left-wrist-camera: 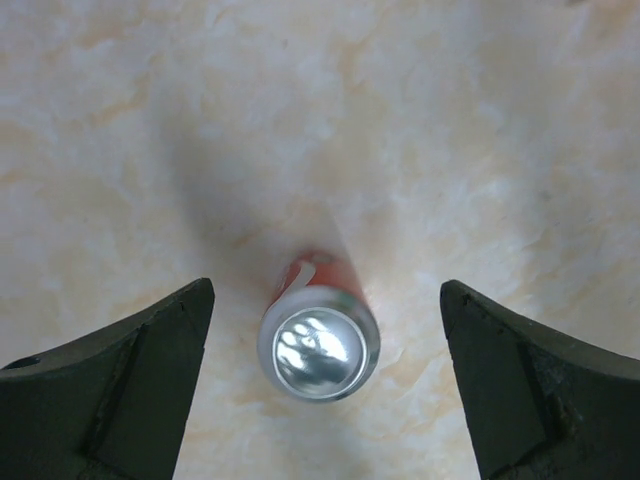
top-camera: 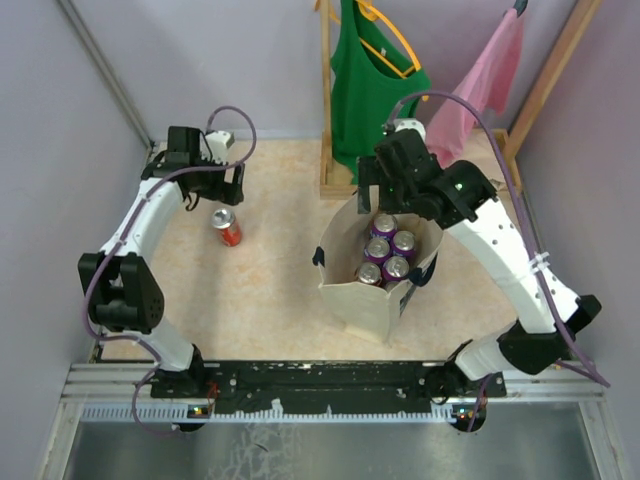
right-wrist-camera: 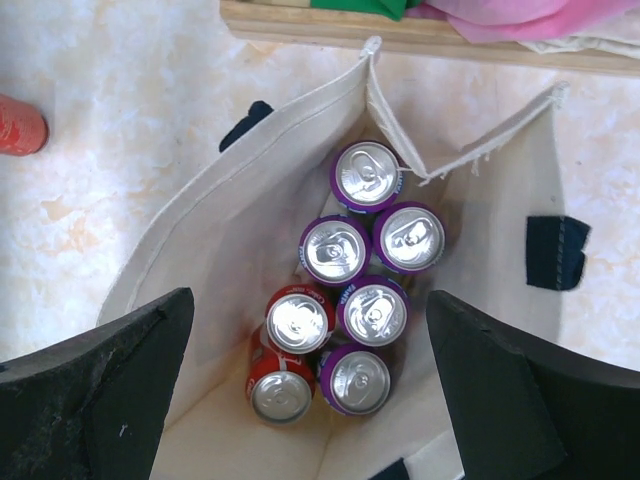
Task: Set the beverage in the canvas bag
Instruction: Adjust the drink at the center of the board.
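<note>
I will lower my left gripper over the red soda can's silver top (top-camera: 223, 216) (left-wrist-camera: 319, 346) and close, because the top is below the gripper, between its open fingers.
A red soda can (top-camera: 227, 227) stands upright on the table at the left. In the left wrist view the can (left-wrist-camera: 318, 338) is seen end-on between my fingers, below them and untouched. My left gripper (left-wrist-camera: 325, 290) is open above it, and shows in the top view (top-camera: 213, 186) just behind the can. The cream canvas bag (top-camera: 365, 305) stands right of centre and holds several purple cans (right-wrist-camera: 372, 312) and two red cans (right-wrist-camera: 297, 322). My right gripper (right-wrist-camera: 310, 300) is open and empty above the bag's opening (top-camera: 388, 190). The loose red can also shows in the right wrist view (right-wrist-camera: 18, 125).
A wooden clothes rack (top-camera: 326, 110) stands behind the bag with a green tank top (top-camera: 375, 70) and a pink garment (top-camera: 482, 80) hanging from it. Its base board (right-wrist-camera: 300, 25) lies just behind the bag. Grey walls close in the sides.
</note>
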Controlling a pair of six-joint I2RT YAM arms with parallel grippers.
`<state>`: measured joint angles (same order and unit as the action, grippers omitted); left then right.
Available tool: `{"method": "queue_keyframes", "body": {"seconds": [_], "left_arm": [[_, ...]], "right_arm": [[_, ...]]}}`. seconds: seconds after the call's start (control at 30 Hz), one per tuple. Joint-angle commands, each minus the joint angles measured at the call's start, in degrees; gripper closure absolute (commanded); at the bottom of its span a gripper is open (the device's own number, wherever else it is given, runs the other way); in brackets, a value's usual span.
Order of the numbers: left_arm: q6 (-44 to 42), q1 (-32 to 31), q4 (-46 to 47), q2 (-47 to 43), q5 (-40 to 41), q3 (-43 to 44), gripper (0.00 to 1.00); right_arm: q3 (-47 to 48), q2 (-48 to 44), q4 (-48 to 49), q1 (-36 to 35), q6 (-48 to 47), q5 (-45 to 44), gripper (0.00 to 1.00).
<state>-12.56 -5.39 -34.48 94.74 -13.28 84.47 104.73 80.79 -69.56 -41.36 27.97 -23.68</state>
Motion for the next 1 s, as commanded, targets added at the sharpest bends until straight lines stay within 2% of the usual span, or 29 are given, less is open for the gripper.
{"method": "queue_keyframes", "body": {"seconds": [0.0, 0.17, 0.47, 0.63, 0.8, 0.87, 0.97], "left_arm": [[-6.2, -0.3, -8.6, 0.1, 10.4, -1.1, 0.0], [-5.6, -0.4, -13.8, 3.1, 11.0, -0.9, 0.0], [-6.7, -0.9, -16.3, 6.0, 8.5, -1.3, 0.01], [-6.8, -1.3, -16.3, 7.6, 7.5, -1.5, 0.1], [-6.0, -1.6, -15.9, 9.4, 4.6, -1.3, 0.35], [-5.6, -1.7, -15.8, 10.1, 3.6, -1.0, 0.52], [-5.0, -1.6, -15.8, 10.2, 1.5, -0.6, 0.86]], "right_arm": [[1.9, 2.6, 3.7, 0.5, -2.6, 2.3, 0.01], [1.4, 3.4, 5.0, 1.2, -3.9, 4.1, 0.01], [-0.4, 2.9, 5.9, 2.1, -3.9, 5.1, 0.01], [-2.2, 2.2, 7.1, 2.2, -3.0, 5.2, 0.01], [-2.7, 2.2, 7.8, 2.2, -2.9, 5.5, 0.01], [-2.4, 2.4, 7.9, 2.2, -2.9, 5.6, 0.01], [-1.6, 2.8, 8.0, 2.2, -3.3, 6.0, 0.01]]}}
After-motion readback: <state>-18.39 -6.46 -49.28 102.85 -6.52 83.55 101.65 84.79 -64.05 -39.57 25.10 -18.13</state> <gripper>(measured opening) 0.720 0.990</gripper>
